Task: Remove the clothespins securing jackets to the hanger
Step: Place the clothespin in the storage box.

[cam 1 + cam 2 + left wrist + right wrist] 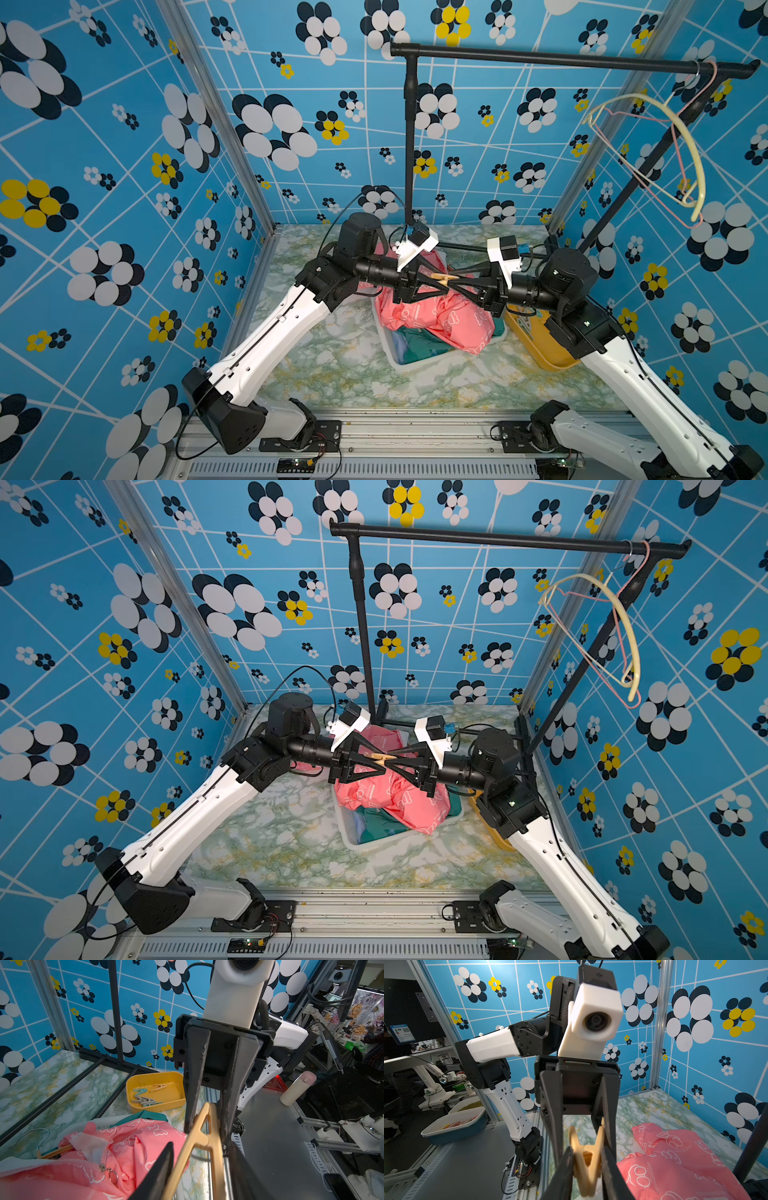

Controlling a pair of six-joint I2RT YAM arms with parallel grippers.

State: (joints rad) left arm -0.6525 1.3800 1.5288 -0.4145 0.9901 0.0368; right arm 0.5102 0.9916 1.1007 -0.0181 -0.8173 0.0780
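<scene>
The yellow tray [544, 340] is below. My right gripper should next move off my left gripper, tip down into that tray and release the pin where the loose clothespins lie.
A tan clothespin [445, 277] [379, 757] hangs in the air between my two grippers, which meet tip to tip above the basket. My right gripper [586, 1148] [456, 283] is shut on the pin's narrow end [586, 1165]. My left gripper [200, 1144] [441, 282] stands open around the pin's spread legs [187, 1159], with a gap at one finger. Below them the pink jacket [449, 320] [83, 1159] lies crumpled over a teal jacket [415, 340] in a white basket [395, 359]. No clothespin shows on the jackets.
A yellow tray [158, 1076] [540, 349] beside the basket holds several loose clothespins [145, 1099]. Cream and pink hangers [665, 124] hang bare at the far end of the black rail [561, 58]. A hanger hook [31, 1132] pokes out by the pink collar.
</scene>
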